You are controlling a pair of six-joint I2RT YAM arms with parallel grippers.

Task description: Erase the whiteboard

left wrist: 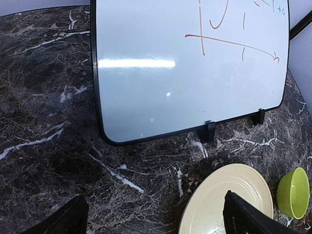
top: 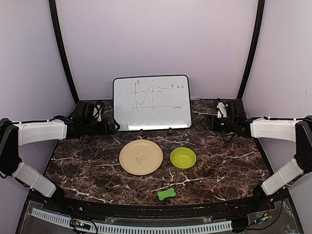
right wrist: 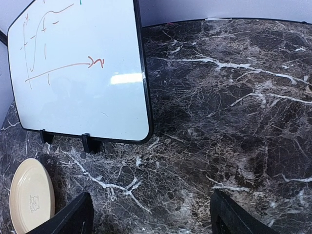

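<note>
My right gripper moves across to its left in the top view onto the nearer black foot (top: 170, 131) (right wrist: 87, 143) next, because that foot juts below the whiteboard's edge.
The whiteboard (top: 151, 102) stands propped on two small black feet at the back of the table, with a red and dark marker graph on its upper part. It also shows in the left wrist view (left wrist: 190, 73) and the right wrist view (right wrist: 78, 73). My left gripper (top: 113, 127) is just left of the board's lower left corner, open and empty (left wrist: 153, 222). My right gripper (top: 211, 122) is to the right of the board's lower right corner, open and empty (right wrist: 151, 219). Neither gripper touches the board.
A round beige plate (top: 141, 157) lies in front of the board, with a lime green bowl (top: 183, 158) to its right. A small green bone-shaped object (top: 166, 194) lies near the front edge. The table (top: 87, 165) is dark marble, with white walls around it.
</note>
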